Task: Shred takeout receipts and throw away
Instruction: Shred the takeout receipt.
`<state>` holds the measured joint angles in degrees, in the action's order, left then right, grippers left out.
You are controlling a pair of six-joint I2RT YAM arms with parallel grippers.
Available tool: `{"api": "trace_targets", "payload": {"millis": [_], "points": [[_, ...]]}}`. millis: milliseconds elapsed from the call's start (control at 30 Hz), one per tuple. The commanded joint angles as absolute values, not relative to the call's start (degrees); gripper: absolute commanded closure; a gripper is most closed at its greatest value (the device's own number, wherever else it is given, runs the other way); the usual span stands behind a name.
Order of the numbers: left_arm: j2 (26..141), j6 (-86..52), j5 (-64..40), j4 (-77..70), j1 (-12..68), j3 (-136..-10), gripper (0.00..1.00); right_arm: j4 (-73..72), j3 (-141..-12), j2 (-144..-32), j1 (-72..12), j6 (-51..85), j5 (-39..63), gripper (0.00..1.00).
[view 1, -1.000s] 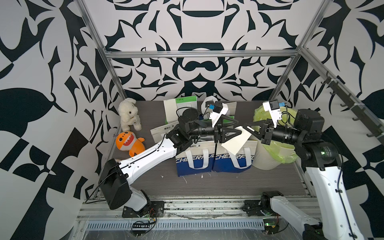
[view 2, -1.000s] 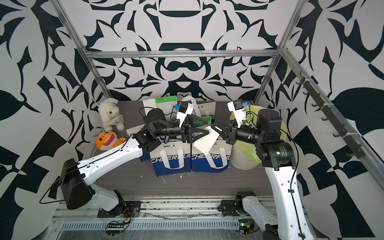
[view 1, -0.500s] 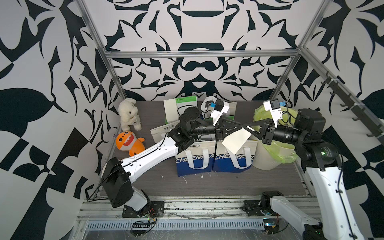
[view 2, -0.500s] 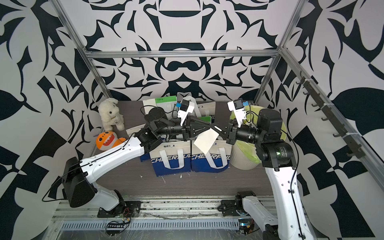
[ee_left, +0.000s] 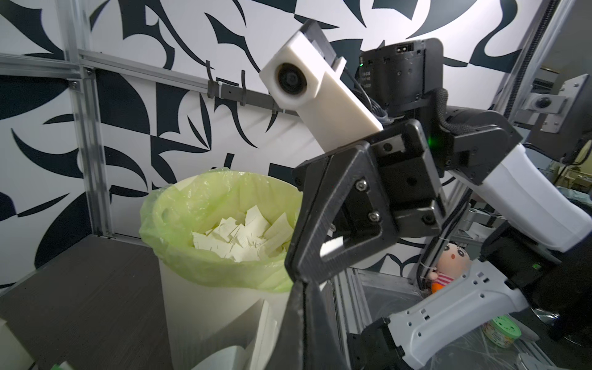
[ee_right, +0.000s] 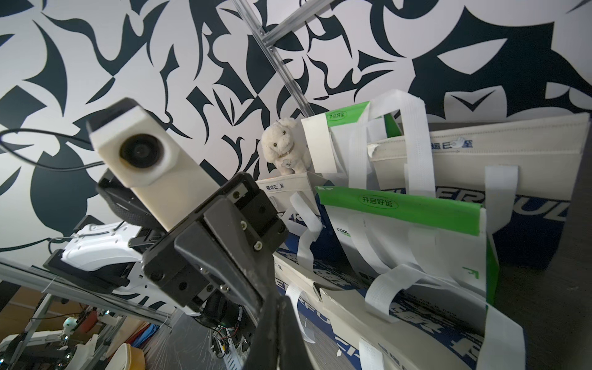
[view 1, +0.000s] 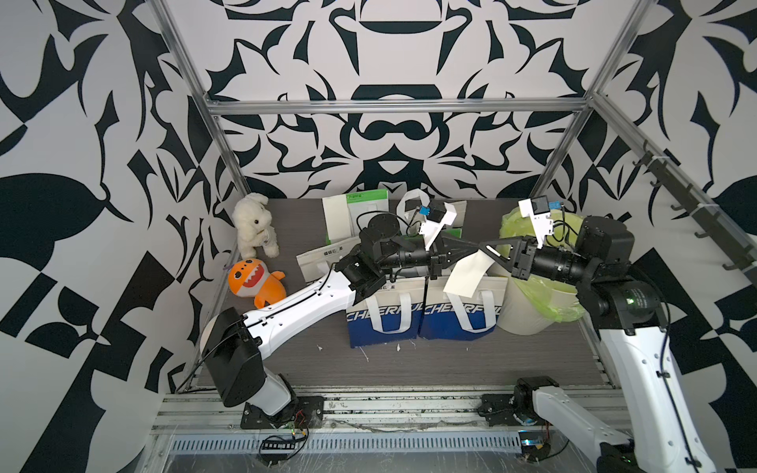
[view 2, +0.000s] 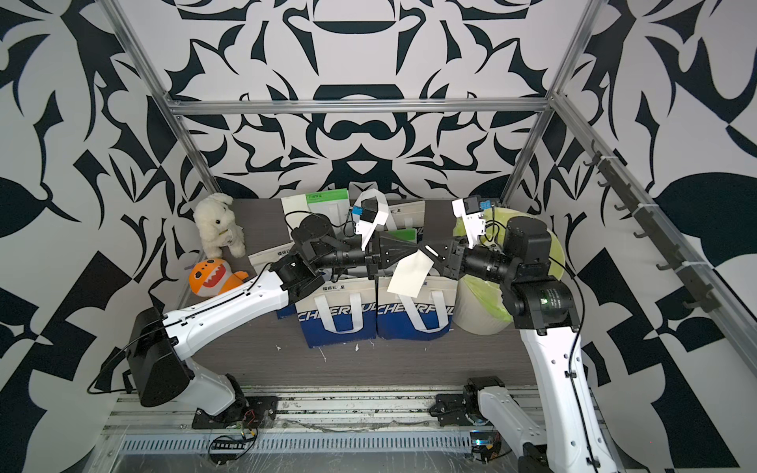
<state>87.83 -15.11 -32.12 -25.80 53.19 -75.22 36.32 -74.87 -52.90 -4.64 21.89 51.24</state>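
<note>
My right gripper will next pull away from my left gripper and tip down over the open green-lined bin, where torn pieces lie, to release its receipt piece.
A cream takeout receipt [view 1: 467, 275] [view 2: 409, 275] hangs in the air above the two blue-and-white bags [view 1: 422, 311]. My left gripper [view 1: 475, 247] [view 2: 420, 247] and my right gripper [view 1: 487, 250] [view 2: 428, 250] meet tip to tip at its top edge, and both are shut on it. In the left wrist view my shut left gripper [ee_left: 301, 320] touches the right one's fingers [ee_left: 307, 250]. The bin [view 1: 532, 303] [ee_left: 205, 307] with a green liner holds several torn pieces [ee_left: 243, 237]. Another cream slip [view 1: 336, 217] lies on a bag at the back.
Green-and-white bags [ee_right: 407, 224] stand behind the blue ones. A white plush dog [view 1: 254, 225] and an orange plush shark [view 1: 252, 278] sit at the left. Small paper scraps [view 1: 397, 348] lie on the table in front of the bags. Metal frame posts line the walls.
My left gripper, open a second ago, moved right to the receipt's top edge and closed on it. The right gripper kept its hold and barely moved.
</note>
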Motion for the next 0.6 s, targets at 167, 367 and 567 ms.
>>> {"api": "trace_targets", "payload": {"millis": [167, 367, 567], "points": [[85.1, -9.7, -26.6, -32.4, 55.5, -71.6, 1.0, 35.9, -73.0, -54.7, -4.9, 27.9, 41.4, 1.0], [82.4, -9.2, -23.6, -37.5, 55.5, -67.5, 1.0, 35.6, -72.5, -56.3, -5.0, 30.5, 40.2, 1.0], [80.0, -8.5, -21.1, -39.6, 55.4, -65.2, 1.0, 37.1, -71.9, -56.4, -4.9, 30.1, 37.7, 1.0]]}}
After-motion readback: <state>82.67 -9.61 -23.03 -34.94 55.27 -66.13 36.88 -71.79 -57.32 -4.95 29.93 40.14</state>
